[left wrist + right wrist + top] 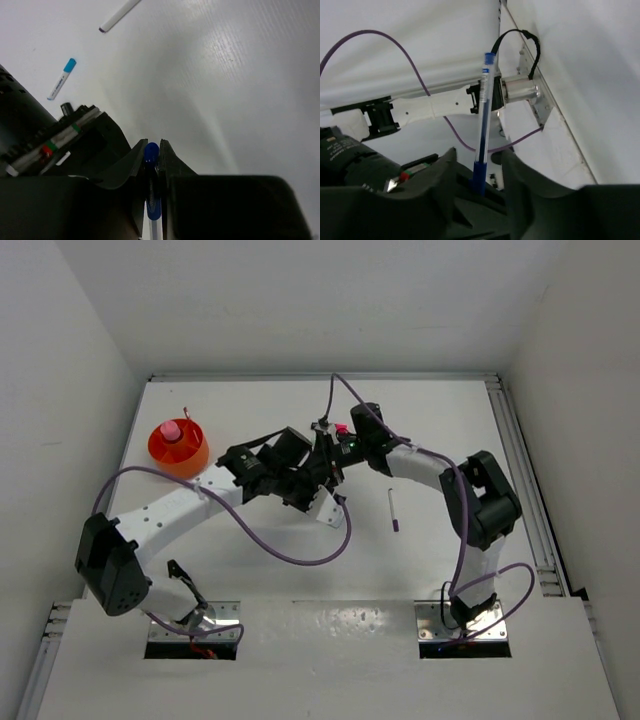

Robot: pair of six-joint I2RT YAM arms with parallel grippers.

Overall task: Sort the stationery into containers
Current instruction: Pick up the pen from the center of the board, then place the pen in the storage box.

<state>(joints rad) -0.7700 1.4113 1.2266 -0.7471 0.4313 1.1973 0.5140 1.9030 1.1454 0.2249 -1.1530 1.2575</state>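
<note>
The orange bowl (178,448) already has a pink item in it, so my left gripper will next swing to the left in the top view, turning outward, and release the pen there.
My left gripper (152,146) is shut on the blue cap of a blue pen (151,151); the pen's clear barrel runs back toward the camera. In the right wrist view the same blue pen (485,110) stands upright between the fingers (446,167) of my right gripper (479,156), which is open and apart from it on both sides. From above, the left gripper (312,485) and the right gripper (335,452) meet nose to nose at mid-table. The orange bowl (178,448) sits at the far left with a pink chunky item (171,429) in it.
A white pen with a purple tip (392,510) lies right of the grippers, also the white pen (120,15) in the left wrist view. A white marker with a light-blue cap (62,79) lies nearby. Purple cables (300,555) loop over the table. Walls close in on three sides.
</note>
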